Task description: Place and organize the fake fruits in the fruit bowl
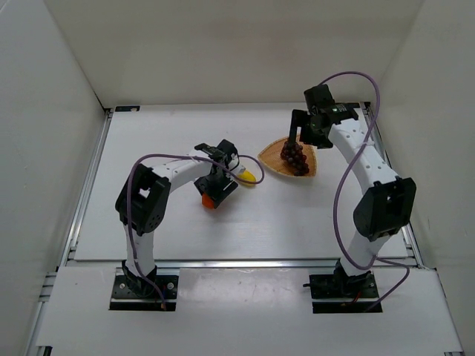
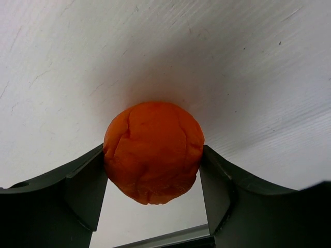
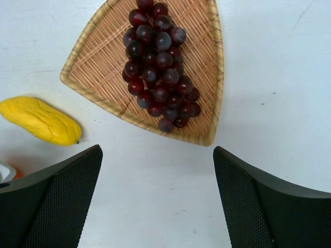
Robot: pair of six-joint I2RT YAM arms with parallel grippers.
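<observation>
The orange [image 1: 210, 201] comes free on bare wicker [image 1: 273, 155] next as my left gripper lifts past the banana, since the bowl lies outward and to its right in the top view.
My left gripper [image 1: 214, 194] is shut on the round orange [image 1: 210, 201], just left of the table's middle. In the left wrist view the orange [image 2: 153, 151] sits between both fingers [image 2: 83, 188], close over the white table. The yellow banana [image 1: 247, 176] lies on the table between the orange and the wicker fruit bowl [image 1: 273, 159]. The dark grapes [image 1: 295, 156] lie in the bowl. My right gripper [image 1: 300, 136] hangs open and empty above the bowl's far side. The right wrist view shows the bowl [image 3: 93, 72], the grapes [image 3: 158, 62] and the banana [image 3: 40, 120] below the open gripper [image 3: 158, 181].
White walls enclose the table on the left, back and right. A metal rail [image 1: 87, 178] runs along the table's left edge and another along the front. The purple cables [image 1: 349, 170] loop beside each arm.
</observation>
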